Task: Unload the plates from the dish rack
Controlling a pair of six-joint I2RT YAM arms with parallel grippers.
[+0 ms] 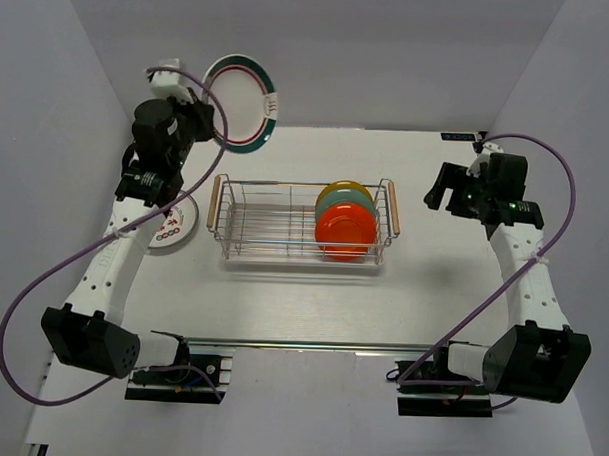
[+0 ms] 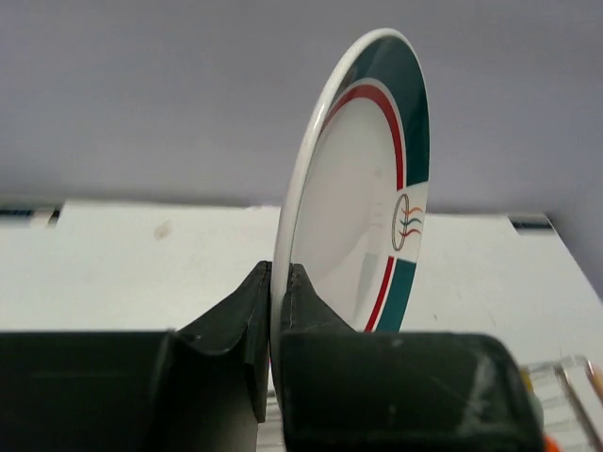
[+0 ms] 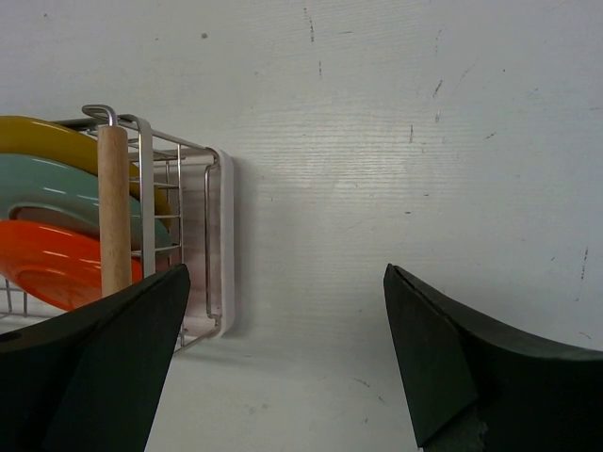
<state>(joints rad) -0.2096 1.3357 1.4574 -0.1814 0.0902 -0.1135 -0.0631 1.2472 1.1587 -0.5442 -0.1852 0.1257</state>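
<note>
The left gripper turns next and lowers it back onto the other white plate.
My left gripper (image 1: pixel 203 119) is shut on the rim of a large white plate (image 1: pixel 244 103) with a red ring and dark teal rim, held on edge high above the table's far left. It also shows in the left wrist view (image 2: pixel 363 179), pinched between my fingers (image 2: pixel 247 315). The wire dish rack (image 1: pixel 264 232) with wooden handles holds the orange (image 1: pixel 344 229), teal (image 1: pixel 358 198) and yellow (image 1: pixel 343 184) plates at its right end. Another white plate (image 1: pixel 177 227) lies flat left of the rack, partly under my left arm. My right gripper (image 3: pixel 287 311) is open and empty, right of the rack (image 3: pixel 212 245).
Grey walls close in the table on the left, back and right. The left arm's purple cable (image 1: pixel 43 279) loops out over the table's left edge. A small dark label (image 1: pixel 458 136) sits at the back right edge.
</note>
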